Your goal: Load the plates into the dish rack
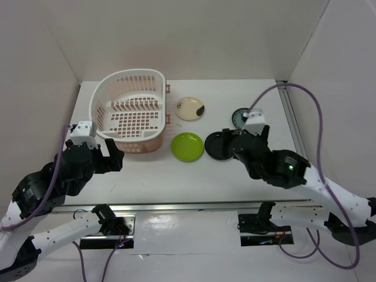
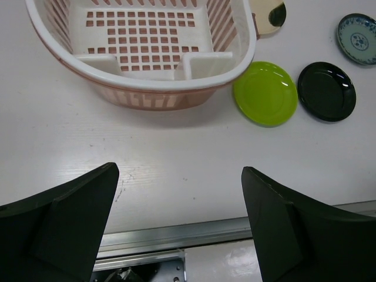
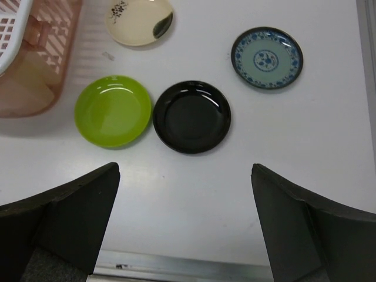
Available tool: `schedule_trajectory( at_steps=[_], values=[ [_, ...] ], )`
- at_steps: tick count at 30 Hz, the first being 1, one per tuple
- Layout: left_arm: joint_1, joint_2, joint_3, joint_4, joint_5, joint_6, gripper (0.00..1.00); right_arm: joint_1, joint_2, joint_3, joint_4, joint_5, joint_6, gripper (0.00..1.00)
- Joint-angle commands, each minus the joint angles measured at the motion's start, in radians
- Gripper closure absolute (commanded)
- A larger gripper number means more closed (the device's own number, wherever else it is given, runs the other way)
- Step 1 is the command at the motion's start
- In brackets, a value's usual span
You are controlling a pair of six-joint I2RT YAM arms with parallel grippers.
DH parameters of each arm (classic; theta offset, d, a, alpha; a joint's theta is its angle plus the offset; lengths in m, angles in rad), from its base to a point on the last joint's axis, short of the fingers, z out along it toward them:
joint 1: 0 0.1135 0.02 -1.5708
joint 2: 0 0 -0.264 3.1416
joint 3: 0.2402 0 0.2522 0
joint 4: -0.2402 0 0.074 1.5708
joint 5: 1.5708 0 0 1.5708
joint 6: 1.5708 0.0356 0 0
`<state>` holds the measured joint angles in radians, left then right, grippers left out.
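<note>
My right gripper swings outward, turns and goes down onto the teal plate's rail-side rim (image 3: 299, 66) next, since bare tabletop borders it, outward and below the gripper.
The pink-and-white dish rack (image 1: 135, 144) stands at the back left with no plates in it. The cream plate (image 1: 191, 108) lies to its right. The lime green plate (image 1: 187, 146) and the black plate (image 1: 214, 145) lie side by side in the middle. The teal patterned plate (image 1: 239, 116) is partly hidden by my right arm. My left gripper (image 1: 114, 155) is open and empty, in front of the rack (image 2: 147, 79). My right gripper (image 1: 227, 145) is open and empty, above the near side of the black plate (image 3: 191, 116), with the green plate (image 3: 113, 110) to its left.
White walls close in the table on three sides. A metal rail (image 1: 188, 205) runs along the near edge. A purple cable (image 1: 305, 97) arcs over the right side. The teal plate (image 3: 267, 57) lies near the right-hand rail.
</note>
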<state>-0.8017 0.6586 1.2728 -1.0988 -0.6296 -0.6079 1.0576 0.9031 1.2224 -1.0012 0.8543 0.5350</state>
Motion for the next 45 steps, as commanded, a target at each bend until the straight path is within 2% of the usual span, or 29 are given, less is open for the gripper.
schedule_trajectory(
  at_steps=[1,2,4,5,7,8,10,11,12,16,21,26,35,41,45],
  values=[
    [0.001,0.012,-0.036,0.114,0.050,0.010,0.01,-0.053,0.146,0.015,0.312,-0.003,-0.128,0.00],
    [0.001,0.021,-0.046,0.134,0.077,0.019,0.01,-0.132,0.243,0.035,0.367,-0.083,-0.160,0.00],
    [0.001,0.021,-0.059,0.169,0.097,0.019,0.01,-0.258,0.331,0.086,0.416,-0.206,-0.170,0.00],
    [0.001,0.033,-0.069,0.192,0.120,0.028,0.01,-0.395,0.371,0.086,0.450,-0.347,-0.181,0.00],
    [0.001,0.053,-0.069,0.211,0.146,0.028,0.01,-0.534,0.372,0.021,0.596,-0.490,-0.181,0.00],
    [0.001,0.053,-0.069,0.232,0.169,0.039,0.01,-0.674,0.346,-0.007,0.640,-0.614,-0.169,0.00],
    [0.001,0.062,-0.069,0.241,0.198,0.052,0.01,-0.822,0.335,-0.110,0.763,-0.752,-0.133,0.00],
    [0.001,0.062,-0.078,0.257,0.209,0.053,0.01,-0.969,0.335,-0.147,0.792,-0.827,-0.119,0.00],
    [0.001,0.062,-0.078,0.266,0.231,0.072,0.01,-1.026,0.335,-0.188,0.872,-0.959,-0.089,0.00],
    [0.001,0.062,-0.124,0.322,0.261,0.102,0.01,-1.182,0.335,-0.380,0.999,-1.018,-0.089,0.00],
    [0.001,0.081,-0.162,0.376,0.329,0.135,0.01,-1.248,0.419,-0.458,1.113,-1.037,-0.078,0.00],
    [0.001,0.081,-0.193,0.433,0.381,0.168,0.01,-1.257,0.519,-0.469,1.185,-1.037,-0.069,0.00],
    [0.001,0.090,-0.202,0.442,0.372,0.188,0.01,-1.266,0.727,-0.411,1.254,-0.986,-0.050,0.03],
    [0.001,0.090,-0.202,0.442,0.352,0.188,0.01,-1.257,0.829,-0.379,1.263,-0.962,-0.050,0.07],
    [0.001,0.081,-0.202,0.442,0.332,0.188,0.01,-1.257,0.879,-0.370,1.282,-0.952,-0.050,0.14]
  ],
)
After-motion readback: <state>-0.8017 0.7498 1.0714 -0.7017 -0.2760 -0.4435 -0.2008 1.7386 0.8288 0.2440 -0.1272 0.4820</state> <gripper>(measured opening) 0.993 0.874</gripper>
